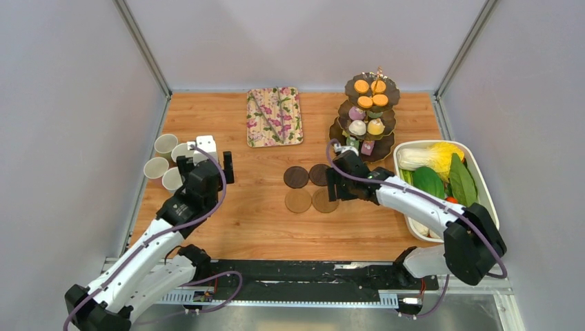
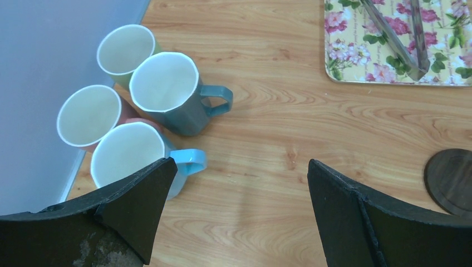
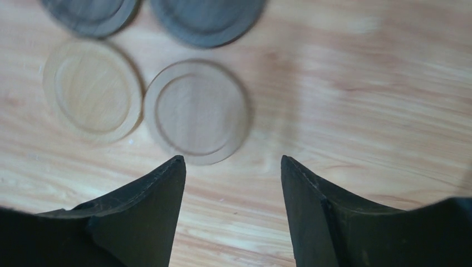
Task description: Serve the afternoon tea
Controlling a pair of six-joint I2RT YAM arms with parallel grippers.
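Observation:
The light blue mug's handle (image 2: 190, 159) is below my left gripper, to the left in the top view, so my left gripper should turn and lower sideways onto it next.
Several pastel mugs (image 1: 169, 162) stand bunched at the table's left edge; the teal one (image 2: 167, 92) and the light blue one (image 2: 131, 158) turn their handles to the right. My left gripper (image 1: 205, 167) (image 2: 242, 162) hovers just right of them, wide open and empty. Two dark coasters (image 1: 307, 176) and two paler ones (image 1: 310, 201) lie in a square at mid-table. My right gripper (image 1: 331, 186) (image 3: 232, 159) is open just beside the near right coaster (image 3: 196, 111), holding nothing. The dark three-tier stand (image 1: 339, 131) at the back carries orange cakes (image 1: 370, 93) on top and purple, white and yellow ones below.
A floral tray (image 1: 274, 116) (image 2: 401, 44) with metal tongs lies at the back centre. A white tub (image 1: 483, 186) of vegetables sits by the right wall, under my right arm's elbow. Grey walls close in the left and right sides.

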